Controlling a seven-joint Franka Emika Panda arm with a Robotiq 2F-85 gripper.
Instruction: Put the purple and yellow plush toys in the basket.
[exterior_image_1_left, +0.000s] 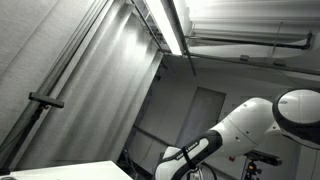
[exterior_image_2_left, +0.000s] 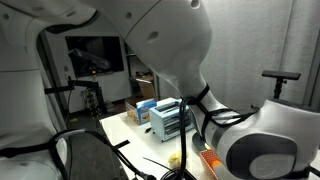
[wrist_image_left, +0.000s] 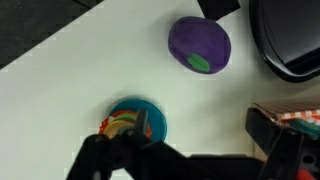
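Note:
The purple toy still lies on the table beside the basket. So next, my gripper moves open over the purple plush toy and lowers its fingers around the toy's rounded body (wrist_image_left: 199, 45).
In the wrist view a purple plush toy (wrist_image_left: 200, 45) with a green patch lies on the white table (wrist_image_left: 80, 80). The rim of a black basket (wrist_image_left: 290, 45) is just to its right at the top right corner. My gripper (wrist_image_left: 200, 130) is open and empty, below the purple toy and apart from it. Its one finger overlaps a round blue plate with a toy burger on it. A small yellow object (exterior_image_2_left: 175, 158), possibly the yellow plush, lies on the table in an exterior view, beside my arm (exterior_image_2_left: 230, 110). The yellow toy is out of the wrist view.
A patterned red-and-white item (wrist_image_left: 300, 118) sits by the right finger. In an exterior view, blue boxes (exterior_image_2_left: 165, 118) and an orange item (exterior_image_2_left: 210, 160) stand on the table. My arm (exterior_image_1_left: 250, 130) fills much of one exterior view and the lower right of the other; tripods stand behind.

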